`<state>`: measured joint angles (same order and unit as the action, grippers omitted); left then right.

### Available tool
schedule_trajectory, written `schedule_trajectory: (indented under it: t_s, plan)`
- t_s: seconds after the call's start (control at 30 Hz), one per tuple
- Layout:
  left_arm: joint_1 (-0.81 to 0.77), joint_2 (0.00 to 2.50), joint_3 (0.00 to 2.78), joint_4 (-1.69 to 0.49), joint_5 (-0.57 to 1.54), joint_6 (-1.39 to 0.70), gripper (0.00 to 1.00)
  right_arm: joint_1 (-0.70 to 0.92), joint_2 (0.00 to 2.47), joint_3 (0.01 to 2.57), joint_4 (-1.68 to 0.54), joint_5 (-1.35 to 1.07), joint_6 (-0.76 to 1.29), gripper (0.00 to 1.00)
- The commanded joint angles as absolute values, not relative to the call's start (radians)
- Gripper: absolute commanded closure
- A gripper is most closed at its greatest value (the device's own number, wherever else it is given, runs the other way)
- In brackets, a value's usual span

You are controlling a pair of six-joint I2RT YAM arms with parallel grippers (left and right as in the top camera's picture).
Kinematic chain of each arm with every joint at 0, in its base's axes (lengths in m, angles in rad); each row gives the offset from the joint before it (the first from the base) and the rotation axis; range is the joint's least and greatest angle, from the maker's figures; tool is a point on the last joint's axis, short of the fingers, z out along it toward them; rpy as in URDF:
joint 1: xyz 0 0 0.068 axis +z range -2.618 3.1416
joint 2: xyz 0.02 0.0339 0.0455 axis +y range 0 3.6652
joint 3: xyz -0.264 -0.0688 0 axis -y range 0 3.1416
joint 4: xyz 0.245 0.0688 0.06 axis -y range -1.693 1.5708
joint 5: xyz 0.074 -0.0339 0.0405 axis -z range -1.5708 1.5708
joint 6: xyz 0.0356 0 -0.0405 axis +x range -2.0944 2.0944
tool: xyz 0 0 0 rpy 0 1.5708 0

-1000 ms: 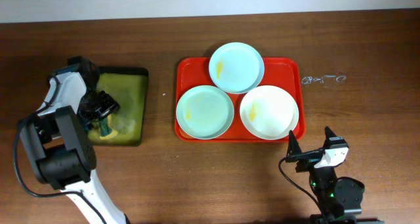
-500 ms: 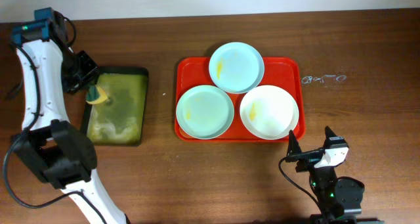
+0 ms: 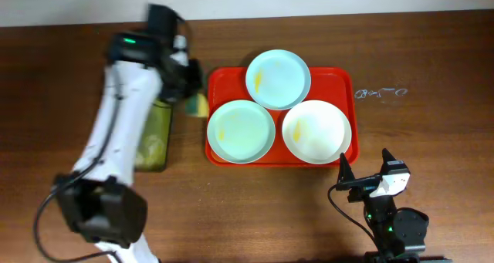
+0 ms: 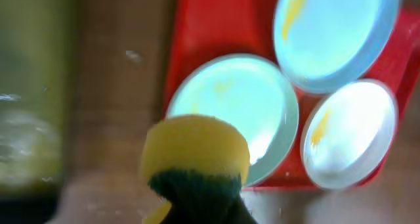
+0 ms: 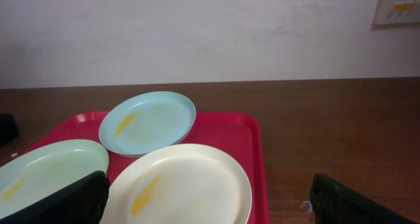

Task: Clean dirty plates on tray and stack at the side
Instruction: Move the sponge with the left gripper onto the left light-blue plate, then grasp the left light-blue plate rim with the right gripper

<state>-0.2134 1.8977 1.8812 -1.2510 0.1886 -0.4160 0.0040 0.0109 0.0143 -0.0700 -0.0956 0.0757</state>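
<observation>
I will next lower the sponge in my left gripper onto the mint-green plate nearest the black tray, because the plate has yellowish smears on it.
Three plates lie on the red tray: a light blue one at the back, a mint-green one front left, and a white one front right, each with a yellowish smear. My left gripper is shut on a yellow and green sponge just off the tray's left edge. In the left wrist view the sponge hangs over the front-left plate's near rim, blurred. My right gripper stands open in front of the tray, with the white plate beyond its fingers.
A black tray of yellow-green liquid sits left of the red tray, partly hidden under my left arm. A small scribble mark shows on the brown wood right of the tray. A pale wall runs along the table's far edge.
My left gripper shut on the sponge in the black tray, lifted it and swung right to the red tray's left edge. The right arm and plates have not moved.
</observation>
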Motion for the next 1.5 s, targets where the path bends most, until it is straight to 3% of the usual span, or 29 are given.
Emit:
schedule_trajectory:
  t_s: [0.0, 0.03, 0.13, 0.4, 0.43, 0.5, 0.53, 0.57, 0.7, 0.77, 0.87, 1.0, 1.1, 1.13, 1.17, 1.2, 1.23, 1.27, 1.33, 1.4, 1.47]
  plan:
    - [-0.378, 1.901, 1.597, -0.947, 0.131, -0.654, 1.00, 0.001, 0.004, 0.006, -0.071, -0.094, 0.074, 0.02]
    - [-0.450, 1.901, 1.451, -0.724, 0.077, -0.669, 1.00, 0.001, 0.004, 0.006, -0.071, -0.094, 0.075, 0.02]
    - [-0.526, 1.901, 1.342, -0.528, -0.086, -0.670, 1.00, 0.001, 0.004, 0.006, -0.071, -0.094, 0.075, 0.02]
    - [-0.549, 1.905, 1.324, -0.488, -0.154, -0.756, 1.00, 0.001, 0.004, 0.006, -0.070, -0.094, 0.075, 0.01]
    - [-0.556, 1.905, 1.324, -0.510, -0.154, -0.756, 0.95, 0.001, 0.004, 0.006, -0.071, -0.094, 0.075, 0.02]
    - [-0.562, 1.905, 1.324, -0.514, -0.155, -0.755, 0.68, 0.001, 0.004, 0.006, -0.071, -0.094, 0.074, 0.01]
    - [-0.563, 1.905, 1.324, -0.517, -0.154, -0.755, 0.38, 0.001, 0.004, 0.006, -0.071, -0.094, 0.075, 0.02]
    - [-0.563, 1.905, 1.324, -0.529, -0.155, -0.755, 0.28, 0.001, 0.004, 0.006, -0.071, -0.094, 0.075, 0.02]
    - [-0.511, 1.738, 1.361, -0.667, -0.121, -0.706, 0.23, 0.001, 0.004, 0.006, -0.071, -0.094, 0.075, 0.02]
    - [-0.460, 1.576, 1.361, -0.779, -0.172, -0.702, 0.01, 0.001, 0.004, 0.006, -0.071, -0.094, 0.074, 0.02]
    - [-0.449, 1.527, 1.356, -0.932, -0.290, -0.703, 0.01, 0.001, 0.004, 0.006, -0.071, -0.094, 0.075, 0.02]
    - [-0.449, 1.539, 1.272, -0.950, -0.344, -0.703, 0.01, 0.001, 0.004, 0.006, -0.067, -0.119, 0.111, 0.02]
    - [-0.449, 1.539, 1.265, -0.953, -0.345, -0.703, 0.01, 0.001, 0.004, 0.006, 0.006, -0.466, 0.580, 0.02]
    - [-0.449, 1.539, 1.265, -0.953, -0.345, -0.703, 0.01, 0.001, 0.004, 0.006, 0.044, -0.470, 0.723, 0.02]
    - [-0.449, 1.539, 1.265, -0.953, -0.345, -0.703, 0.01, 0.001, 0.004, 0.006, 0.174, -0.471, 0.898, 0.02]
    - [-0.449, 1.539, 1.265, -0.953, -0.344, -0.703, 0.01, 0.001, 0.004, 0.006, 0.492, -0.471, 0.982, 0.02]
    - [-0.449, 1.539, 1.265, -0.953, -0.345, -0.703, 0.01, -0.001, 0.004, 0.023, 0.729, -0.427, 0.981, 0.02]
    - [-0.449, 1.539, 1.265, -0.953, -0.345, -0.703, 0.01, -0.001, 0.004, 0.059, 0.805, -0.353, 0.981, 0.02]
    - [-0.449, 1.539, 1.265, -0.953, -0.345, -0.703, 0.01, -0.001, 0.036, 0.331, 0.580, -0.280, 0.787, 0.02]
    - [-0.449, 1.539, 1.265, -0.953, -0.344, -0.703, 0.01, -0.001, 0.238, 0.792, -0.042, -0.276, 0.370, 0.02]
    - [-0.449, 1.539, 1.265, -0.953, -0.344, -0.703, 0.01, -0.001, 0.520, 1.150, -0.496, -0.277, 0.310, 0.02]
